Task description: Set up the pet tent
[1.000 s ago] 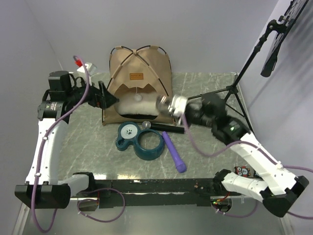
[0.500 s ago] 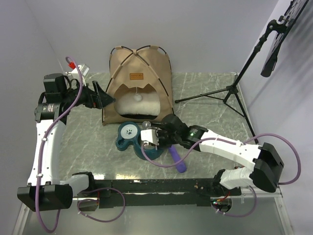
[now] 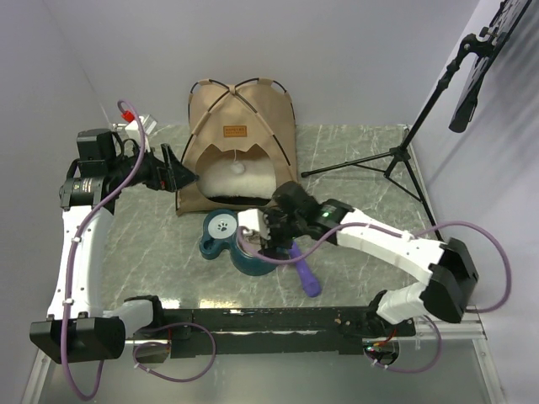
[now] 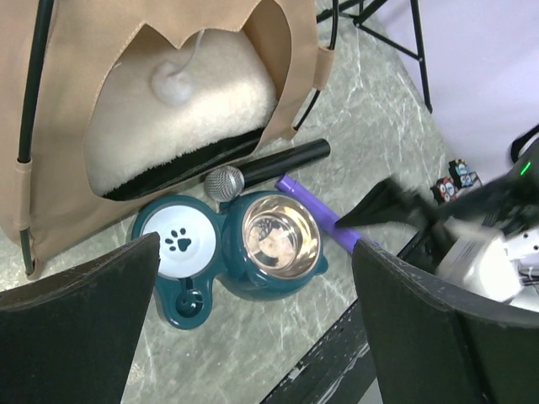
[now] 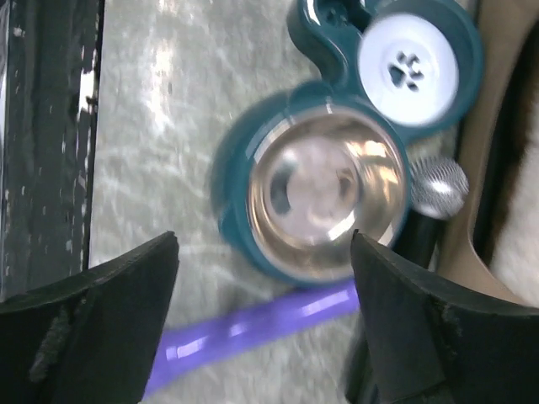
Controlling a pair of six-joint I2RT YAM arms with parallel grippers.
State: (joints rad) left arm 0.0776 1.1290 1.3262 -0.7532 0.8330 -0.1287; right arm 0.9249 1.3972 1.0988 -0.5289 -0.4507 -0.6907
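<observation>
Next I will move my left gripper down and back onto the teal pet bowl's small hollow end (image 3: pixel 210 250) (image 4: pixel 187 308), as that end of the bowl juts out clear below and back from the gripper.
The pet tent (image 3: pixel 242 126) stands upright at the back of the table, tan fabric with dark crossing poles, and a cream pillow (image 3: pixel 238 179) lies in its arched doorway. The left wrist view shows the tent (image 4: pixel 76 93) with a white pompom (image 4: pixel 173 83) hanging in the doorway. My left gripper (image 3: pixel 186 174) hovers open beside the tent's left front corner, holding nothing. My right gripper (image 3: pixel 268 237) hangs open over the teal pet bowl (image 3: pixel 226 237), apart from the tent. In its own view the right gripper (image 5: pixel 265 324) spans the steel bowl (image 5: pixel 324 198) and a purple stick (image 5: pixel 253 328).
A black microphone (image 4: pixel 269 168) lies between the tent front and the teal bowl (image 4: pixel 236 252). The purple stick (image 3: pixel 306 275) lies to the bowl's right. A black tripod (image 3: pixel 396 160) stands at the back right. The dark rail (image 3: pixel 269 318) runs along the near edge.
My right arm swung from the tent's right side down and left to above the bowl, and its jaws went from shut to open. The left gripper drew back slightly left.
</observation>
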